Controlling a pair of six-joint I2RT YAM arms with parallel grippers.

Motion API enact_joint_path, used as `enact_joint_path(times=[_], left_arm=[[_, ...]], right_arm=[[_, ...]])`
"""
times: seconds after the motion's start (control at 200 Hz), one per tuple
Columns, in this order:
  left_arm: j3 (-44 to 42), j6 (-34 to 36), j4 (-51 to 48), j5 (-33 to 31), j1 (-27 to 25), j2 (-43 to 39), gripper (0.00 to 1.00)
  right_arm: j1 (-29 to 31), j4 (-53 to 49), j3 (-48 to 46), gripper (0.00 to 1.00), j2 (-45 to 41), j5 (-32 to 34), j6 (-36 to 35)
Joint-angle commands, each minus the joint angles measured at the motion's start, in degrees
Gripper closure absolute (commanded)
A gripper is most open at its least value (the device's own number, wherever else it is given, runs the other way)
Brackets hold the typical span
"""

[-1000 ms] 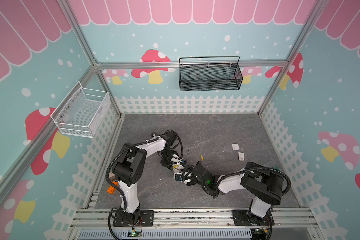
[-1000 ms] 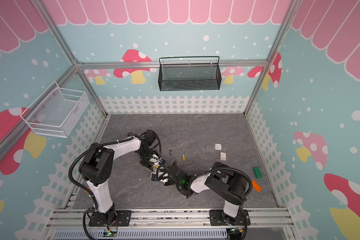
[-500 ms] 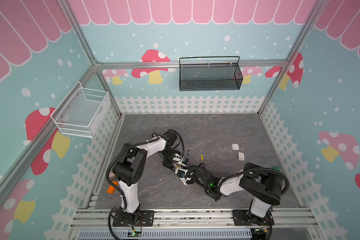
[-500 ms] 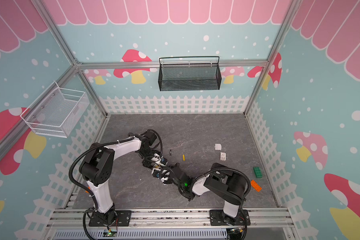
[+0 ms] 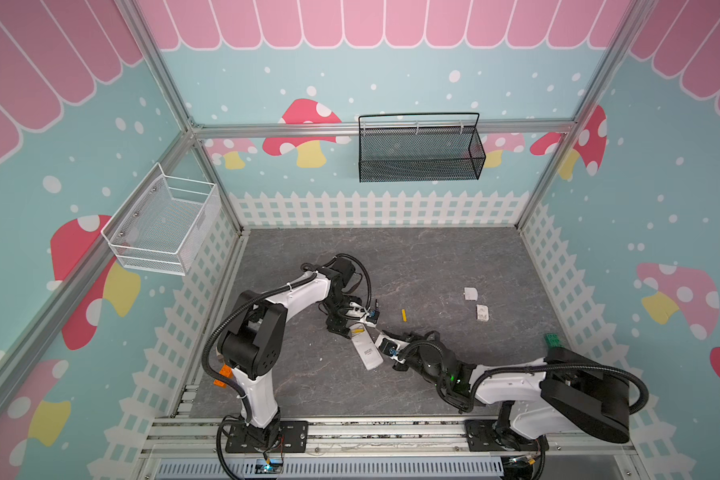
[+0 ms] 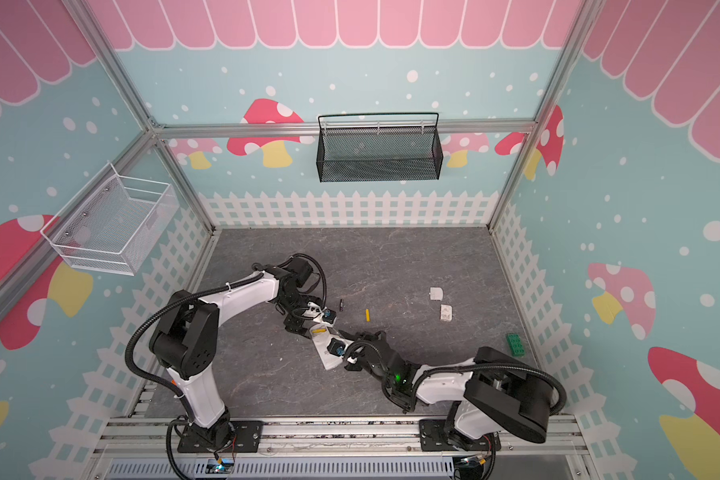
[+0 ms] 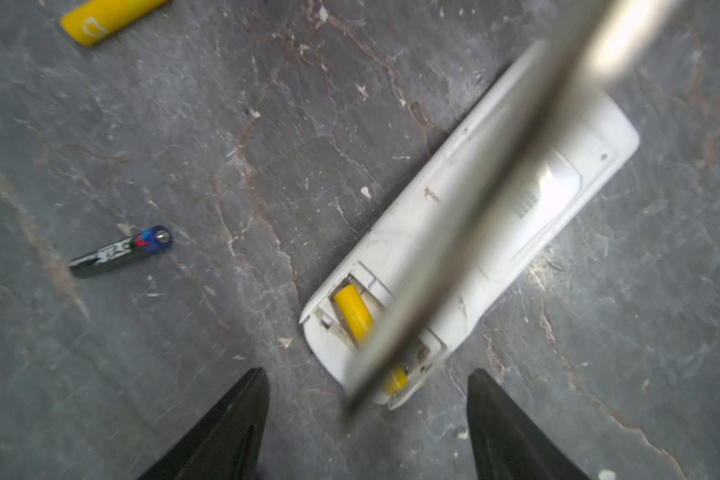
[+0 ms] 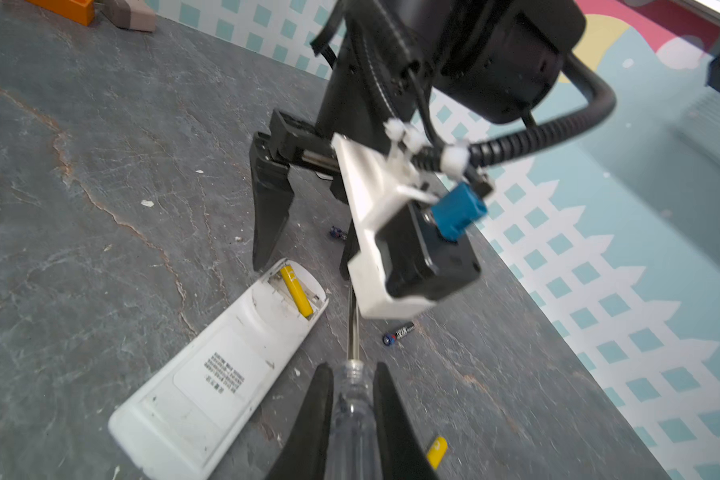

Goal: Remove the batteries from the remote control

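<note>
Next, my right gripper swings from the remote toward the white pieces and down, and releases the screwdriver (image 8: 352, 403) on the empty floor before them.
The white remote control (image 5: 366, 348) (image 8: 208, 374) lies face down with its battery bay open. One yellow battery (image 7: 352, 311) (image 8: 296, 291) sits in the bay. Loose on the floor beyond it lie a black battery (image 5: 376, 302) (image 7: 119, 251) and a yellow battery (image 5: 403, 315) (image 7: 109, 18). My left gripper (image 7: 366, 371) (image 8: 304, 257) stands open over the remote's open end, one finger on each side, holding nothing. My right gripper (image 8: 353, 368) (image 5: 391, 337) is shut on the clear handle of a screwdriver (image 8: 352, 403). Its shaft (image 7: 474, 199) runs past the bay, blurred.
Two small white pieces (image 5: 470, 294) (image 5: 482, 312) lie at mid right. A green block (image 5: 553, 340) sits by the right fence, an orange block (image 5: 222, 376) by the left arm's base. A black basket (image 5: 418, 149) and a white basket (image 5: 163, 226) hang on the walls.
My left gripper's jaws have spread wider over the remote's end. The right gripper with the screwdriver has shifted slightly, and more of the remote shows.
</note>
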Motion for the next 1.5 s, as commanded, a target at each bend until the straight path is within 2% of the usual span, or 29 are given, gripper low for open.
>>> enact_joint_path(times=[0.0, 0.065, 0.115, 0.31, 0.375, 0.475, 0.635, 0.741, 0.946, 1.036, 1.221, 1.351, 1.491], left_arm=[[-0.4, 0.6, -2.2, -0.2, -0.3, -2.8, 0.17], [-0.2, 2.6, -3.6, 0.1, -0.7, -3.3, 0.11], [0.4, 3.9, -5.2, 0.0, -1.4, -3.3, 0.01], [1.3, 9.5, -9.1, -1.4, -5.6, -2.9, 0.01], [1.5, 10.9, -9.2, -1.6, -6.4, -2.4, 0.01], [2.1, 12.1, -9.2, -2.9, -7.4, -1.3, 0.01], [2.5, 13.7, -9.2, -6.1, -7.1, -0.3, 0.01], [3.6, 14.9, -9.2, -5.9, -5.2, 0.3, 0.01], [6.2, 18.8, -9.0, -5.9, -4.0, 4.2, 0.01], [7.9, 17.7, -8.7, -4.6, -3.8, 5.2, 0.01], [8.7, 14.6, -7.2, -2.8, -3.1, 4.5, 0.01], [7.8, 10.0, -6.1, -1.7, -2.0, 2.5, 0.01], [5.9, 4.4, -3.2, -1.7, -0.4, -0.6, 0.01]], right_arm=[[-0.3, -4.6, -3.9, 1.0, -7.0, 3.6, 5.0], [-1.1, -6.3, -5.9, 1.0, -11.7, 5.9, 6.6], [-2.7, -9.1, -6.9, 1.0, -15.9, 5.7, 8.9], [-12.4, -23.9, -5.9, 1.0, -29.0, 0.3, 19.1], [-15.3, -26.7, -5.2, 1.0, -31.5, -2.9, 20.4], [-16.6, -30.0, -3.6, 1.0, -32.2, -3.4, 20.9], [-17.5, -30.8, -2.6, 1.0, -29.0, -4.4, 23.0], [-18.7, -30.1, -2.0, 1.0, -24.9, -3.9, 24.7], [-20.7, -25.1, -2.9, 1.0, -18.5, 2.0, 33.6], [-22.1, -19.6, -4.8, 0.98, -16.2, 1.7, 36.7], [-23.4, -17.2, -3.2, 0.91, -9.2, 2.9, 38.9], [-24.7, -14.7, -3.3, 0.9, -4.1, 4.4, 43.2], [-25.0, -11.6, -2.7, 0.85, 1.4, 4.1, 44.9]])
